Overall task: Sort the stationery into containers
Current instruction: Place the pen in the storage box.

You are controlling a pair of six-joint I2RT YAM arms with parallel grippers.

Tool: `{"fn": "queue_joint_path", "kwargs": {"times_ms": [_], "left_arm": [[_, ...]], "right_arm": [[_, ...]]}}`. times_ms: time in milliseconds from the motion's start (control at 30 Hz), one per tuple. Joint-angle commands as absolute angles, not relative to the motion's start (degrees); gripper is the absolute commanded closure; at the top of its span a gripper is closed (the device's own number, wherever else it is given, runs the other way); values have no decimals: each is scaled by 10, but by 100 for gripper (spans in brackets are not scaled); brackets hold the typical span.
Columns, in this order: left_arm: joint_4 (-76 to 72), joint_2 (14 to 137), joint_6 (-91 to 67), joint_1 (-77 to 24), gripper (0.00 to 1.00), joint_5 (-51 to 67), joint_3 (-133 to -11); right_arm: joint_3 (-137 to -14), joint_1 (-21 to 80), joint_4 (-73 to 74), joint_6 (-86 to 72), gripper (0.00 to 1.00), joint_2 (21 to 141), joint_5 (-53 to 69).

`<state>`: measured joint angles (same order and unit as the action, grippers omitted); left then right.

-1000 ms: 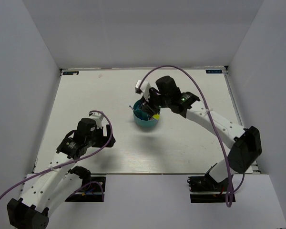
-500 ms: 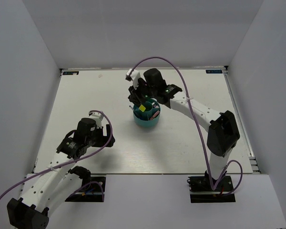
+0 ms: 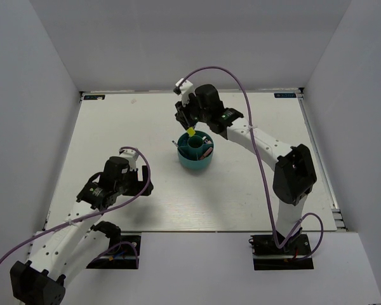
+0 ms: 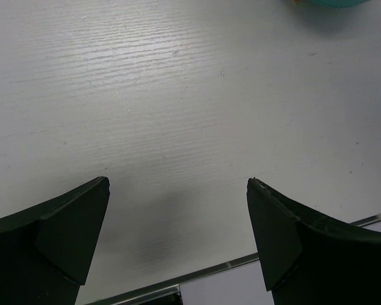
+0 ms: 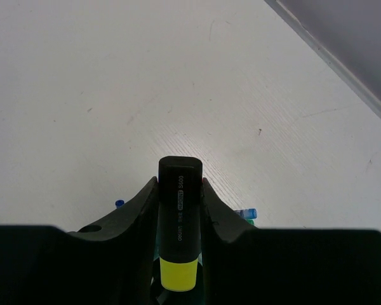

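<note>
The marker's yellow end points down, and the round section is open to take it. My right gripper should move back and down over the organizer's central section [image 3: 193, 147] next.
The round teal organizer [image 3: 195, 152] stands mid-table with several pens in its compartments. My right gripper [image 3: 188, 121] hangs over its far rim, shut on the black marker with the yellow cap [image 5: 180, 216], whose yellow end [image 3: 190, 131] points down toward the organizer. In the right wrist view the marker sits between both fingers, and blue pen tips [image 5: 246, 213] show beside them. My left gripper [image 4: 178, 190] is open and empty, low over bare table at the near left [image 3: 140, 184]. The organizer's teal edge [image 4: 330, 2] shows at the top of the left wrist view.
White walls enclose the table on three sides. The table's near edge [image 4: 241, 262] runs just below my left fingers. My right arm [image 3: 267, 143] stretches from the near right across to the organizer.
My right gripper has swung with the marker from the organizer's right side to its far rim and lifted slightly. The left arm has not moved.
</note>
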<state>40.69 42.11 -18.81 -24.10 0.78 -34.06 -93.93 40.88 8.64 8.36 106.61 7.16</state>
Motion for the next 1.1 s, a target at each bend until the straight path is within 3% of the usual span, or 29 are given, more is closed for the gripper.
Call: {"fn": "queue_joint_path", "kwargs": {"times_ms": [0,1067], "left_arm": [[401,424,-181,-239,0,2,-335],[403,442,-183,-238,0,-18,-335]], "right_arm": [[-936,408,41,68,100,1064,47],[-740,395,-122,88,100,993,24]]}}
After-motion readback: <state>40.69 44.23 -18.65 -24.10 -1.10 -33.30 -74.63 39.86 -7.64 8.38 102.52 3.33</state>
